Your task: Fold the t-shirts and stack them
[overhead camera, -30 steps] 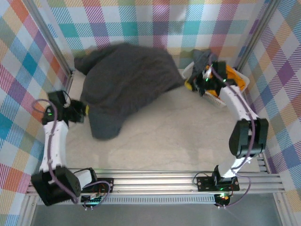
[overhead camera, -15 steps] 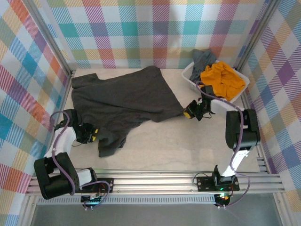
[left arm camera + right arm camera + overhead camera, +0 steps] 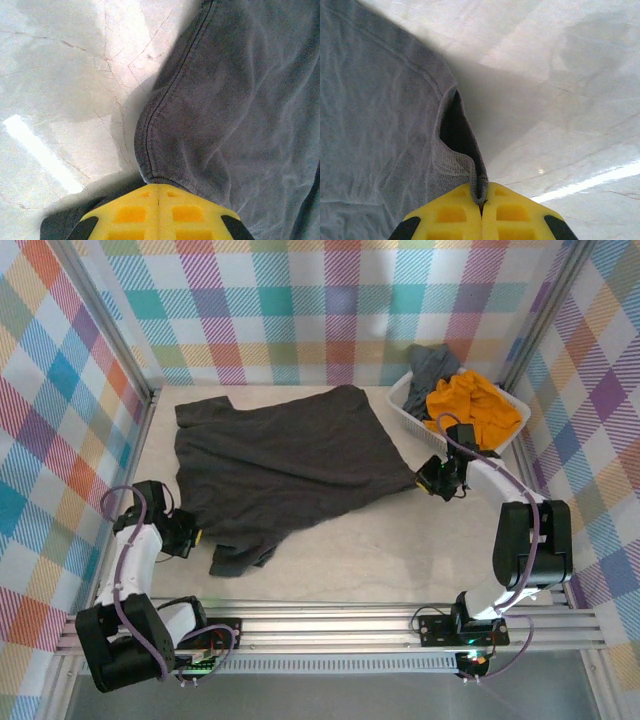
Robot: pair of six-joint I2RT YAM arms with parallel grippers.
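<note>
The marble tabletop back from my right gripper is bare. I should pull the pinched fold back onto it to straighten the shirt's slanting near edge, then let the fold go.
The dark charcoal t-shirt lies spread across the middle of the table, its lower left part rumpled. My left gripper is at its near left edge. In the left wrist view the yellow fingers are shut, and the shirt's hem runs in behind their tips. My right gripper is at the shirt's right corner, shut on a fold of hem pinched between the tips. The mustard-orange shirt and the slate grey shirt lie heaped in the basket.
The white slatted basket stands at the back right corner, just beyond my right gripper. Plaid walls enclose the table on three sides. Bare marble tabletop stretches in front of the shirt to the metal rail at the near edge.
The shirt, billowing in the air between both grippers a second ago, came down, spread flat and slid right. My right gripper came down and nearer, then moved slightly right with the corner. My left gripper came nearer.
</note>
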